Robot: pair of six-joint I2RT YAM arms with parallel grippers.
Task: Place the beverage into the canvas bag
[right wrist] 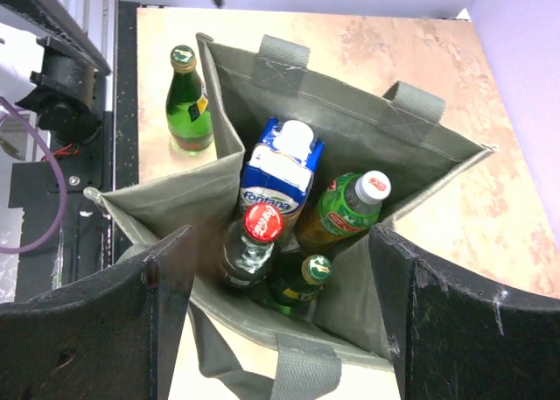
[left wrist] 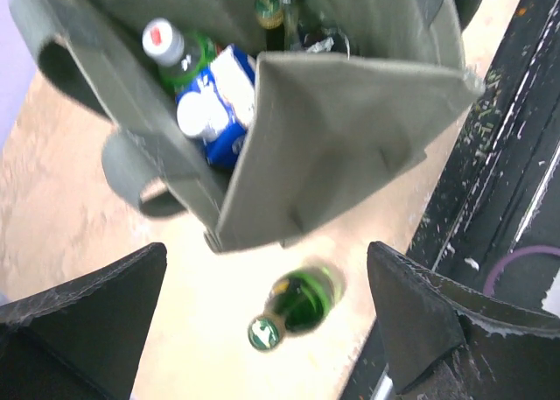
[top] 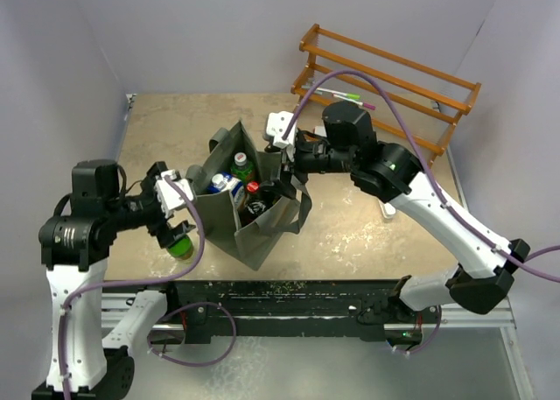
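Note:
The green glass bottle's capped neck (left wrist: 267, 328) is narrow and points up well below my left gripper's open fingers, so I need to lower them around it next.
The canvas bag (top: 255, 232) stands open near the table's front. It holds a blue-and-white carton (right wrist: 282, 168), a red-capped cola bottle (right wrist: 254, 242), a green-labelled bottle with a white cap (right wrist: 346, 209) and a small green bottle (right wrist: 302, 282). One more beverage, a green glass bottle (top: 181, 245), stands upright on the table just left of the bag (left wrist: 350, 137). My left gripper (left wrist: 267, 304) hangs open over this bottle (left wrist: 302, 302), fingers well apart and touching nothing. My right gripper (right wrist: 280, 277) is open above the bag's mouth (right wrist: 350, 129), holding nothing.
A wooden rack (top: 394, 85) with pens (top: 337, 94) on it stands at the back right. A black rail (top: 306, 295) runs along the front edge, close to the bag and the bottle. Grey walls close in the left side and the back.

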